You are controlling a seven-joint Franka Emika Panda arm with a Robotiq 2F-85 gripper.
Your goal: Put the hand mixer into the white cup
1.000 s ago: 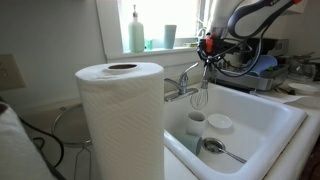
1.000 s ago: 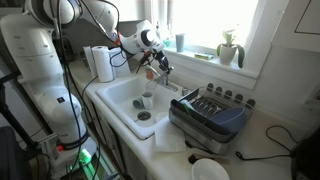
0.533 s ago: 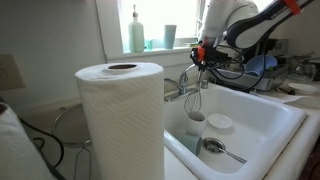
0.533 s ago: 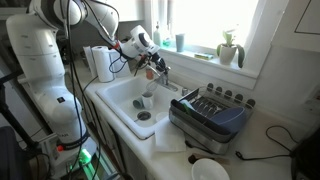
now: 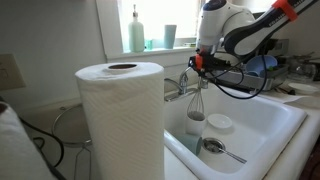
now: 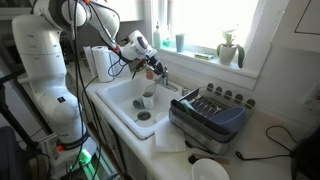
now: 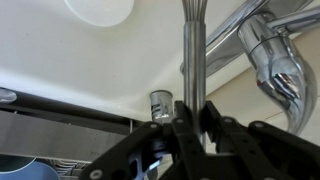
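Note:
I will next move my gripper down a little toward the white cup's opening below it, under the hanging wire loops, and let go of the hand mixer's slim handle.
My gripper (image 5: 199, 64) is shut on the slim handle of the whisk (image 5: 198, 97), a silver balloon whisk that hangs upright with its wire loops down over the sink. The white cup (image 5: 194, 125) stands on the sink floor directly beneath the loops. I cannot tell whether the loops' tip touches the cup's rim. In an exterior view the gripper (image 6: 150, 68) holds the whisk (image 6: 150, 84) above the cup (image 6: 147, 101). In the wrist view the handle (image 7: 192, 45) runs up from between my jaws (image 7: 192, 122); the cup is hidden there.
A low white dish (image 5: 220, 124) and a metal spoon (image 5: 222, 151) lie in the white sink (image 5: 270, 120) beside the cup. The faucet (image 5: 181, 85) is close to the whisk. A paper towel roll (image 5: 120, 120) stands in front. A dish rack (image 6: 210, 112) sits beside the sink.
My gripper has moved down with the whisk, lowering its loops toward the white cup.

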